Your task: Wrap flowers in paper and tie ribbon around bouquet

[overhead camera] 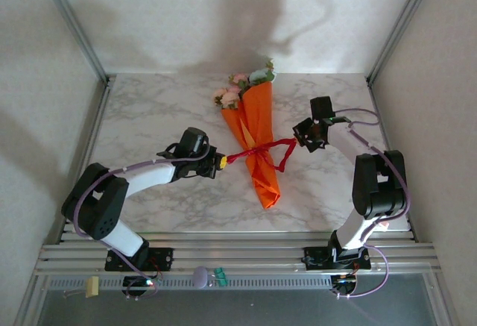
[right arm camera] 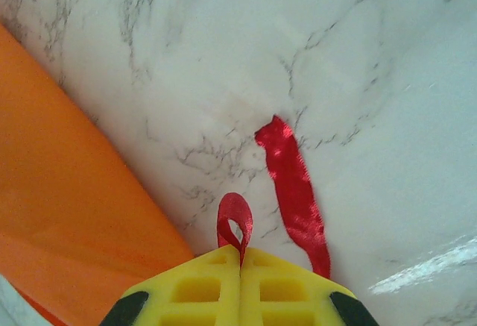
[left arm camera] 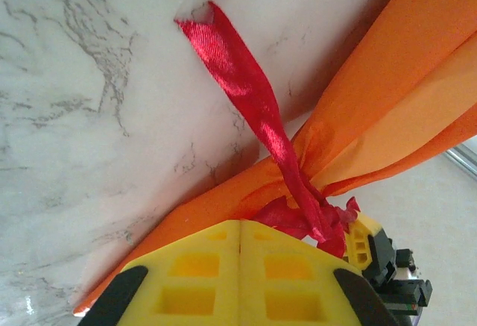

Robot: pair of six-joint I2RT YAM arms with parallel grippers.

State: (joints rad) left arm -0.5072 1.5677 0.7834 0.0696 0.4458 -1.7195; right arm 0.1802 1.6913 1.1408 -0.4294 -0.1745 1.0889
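The ribbon is knotted round the bouquet, so my left gripper next needs to move slightly away from the knot and let go of the ribbon's loop over the marble beside the bouquet.
The bouquet [overhead camera: 258, 128] lies on the marble table, a slim cone of orange paper [overhead camera: 262, 177] with its tip toward me. Pink and pale flowers [overhead camera: 238, 87] stick out of its far end. The red ribbon [overhead camera: 257, 149] is knotted round the cone's middle and stretches out to both sides. At the cone's left, my left gripper [overhead camera: 223, 162] is shut on the ribbon's left loop. Its yellow fingers [left arm camera: 240, 223] meet just below the knot, and a free tail [left arm camera: 238, 65] lies on the marble. At the right, my right gripper [overhead camera: 299, 138] is shut on a small ribbon loop [right arm camera: 235, 218].
A loose ribbon tail [right arm camera: 294, 192] lies on the marble beside the right gripper. The table [overhead camera: 149, 117] is walled on three sides, with metal posts at the back corners. Small purple and green items [overhead camera: 207, 275] and a yellowish tag [overhead camera: 92, 287] sit on the front rail.
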